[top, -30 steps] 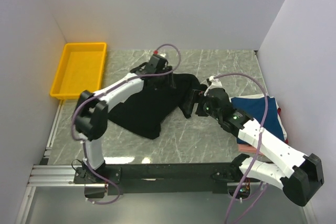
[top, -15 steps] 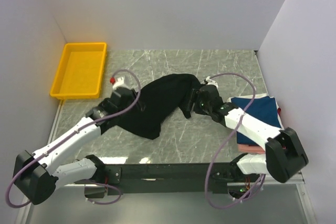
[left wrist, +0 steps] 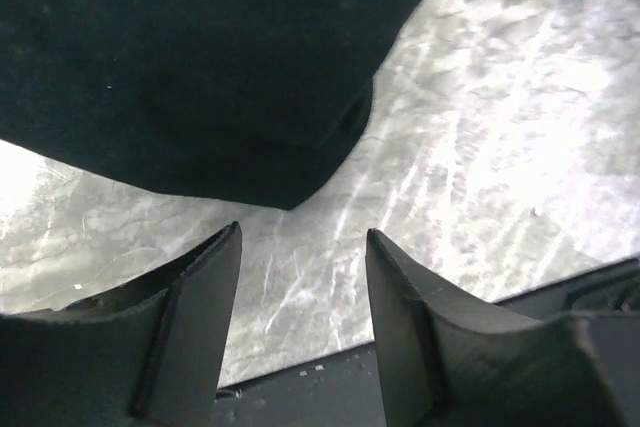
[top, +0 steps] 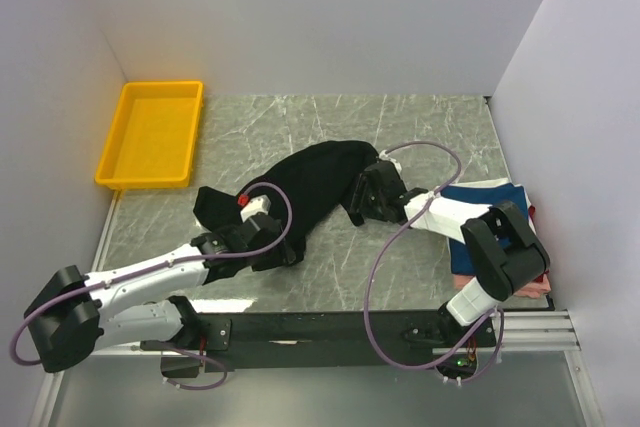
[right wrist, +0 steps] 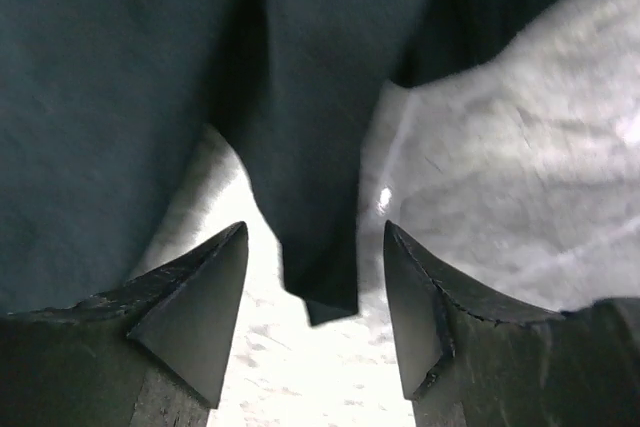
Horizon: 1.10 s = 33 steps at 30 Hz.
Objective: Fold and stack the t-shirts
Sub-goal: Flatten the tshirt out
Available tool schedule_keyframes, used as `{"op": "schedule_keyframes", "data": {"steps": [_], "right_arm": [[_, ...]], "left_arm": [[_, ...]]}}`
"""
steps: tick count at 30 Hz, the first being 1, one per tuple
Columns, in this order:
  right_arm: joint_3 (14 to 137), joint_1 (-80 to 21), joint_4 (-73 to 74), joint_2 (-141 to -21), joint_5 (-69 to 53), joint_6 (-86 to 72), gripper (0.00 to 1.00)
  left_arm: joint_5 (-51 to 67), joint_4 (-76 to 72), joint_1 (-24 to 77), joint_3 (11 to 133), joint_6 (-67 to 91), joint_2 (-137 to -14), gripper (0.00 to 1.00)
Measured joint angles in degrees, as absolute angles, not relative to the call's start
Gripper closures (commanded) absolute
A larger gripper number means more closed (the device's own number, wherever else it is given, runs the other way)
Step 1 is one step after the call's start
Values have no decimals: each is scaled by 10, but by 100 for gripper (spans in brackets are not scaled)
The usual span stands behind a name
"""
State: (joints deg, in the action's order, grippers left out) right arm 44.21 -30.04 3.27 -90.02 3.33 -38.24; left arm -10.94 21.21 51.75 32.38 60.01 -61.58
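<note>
My left gripper's open fingers are over bare marble, just short of the t-shirt, so it eases outward onto the t-shirt's near corner (left wrist: 292,190) next.
The large black t-shirt (top: 310,182) lies crumpled across the middle of the marble table. My left gripper (top: 278,247) is open and low at the shirt's near corner. In the left wrist view the gripper (left wrist: 303,237) is empty, with the shirt (left wrist: 200,67) just beyond the fingertips. My right gripper (top: 360,197) is at the shirt's right edge. In the right wrist view it (right wrist: 315,229) is open, with a strip of black cloth (right wrist: 320,147) between the jaws, not clamped. A folded navy t-shirt (top: 485,209) tops a stack at the right, partly hidden by my right arm.
A yellow plastic tray (top: 150,132) stands at the far left corner. White walls close in the table on three sides. A black rail (top: 320,327) runs along the near edge, and it also shows in the left wrist view (left wrist: 330,387).
My left arm has swung from the shirt's far side down to its near corner and let go. The shirt's left part now lies spread lower left. My right gripper has shifted slightly.
</note>
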Motion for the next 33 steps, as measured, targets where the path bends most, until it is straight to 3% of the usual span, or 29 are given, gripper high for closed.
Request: {"op": "schedule_keyframes", "data": {"steps": [6,11,14,16,18,19,25,33], "right_arm": [[470,-300,22,-915,34,-385,50],[478,-299,19,-923,32,-387,79],[479,-299,19,-923,31,-389,92],[481,-297,20,-923,29,-389,100],[481,-292,23,-921,25,-389,100],[483,-288,28,-919,22,-389,100],[488,-246,66,-850,7,-383,100],[493,-155,118,-697,-36,-376,100]], "left_arm": [[-123,179,527,321,613,-672,40],[-128,148,530,326,611,-729,43],[-139,143,534,342,608,-762,54],[-147,143,536,354,608,-779,71],[-156,147,537,362,607,-790,94],[-162,156,537,368,606,-793,99],[-215,230,536,409,603,-770,99],[-251,342,455,445,586,-593,100]]}}
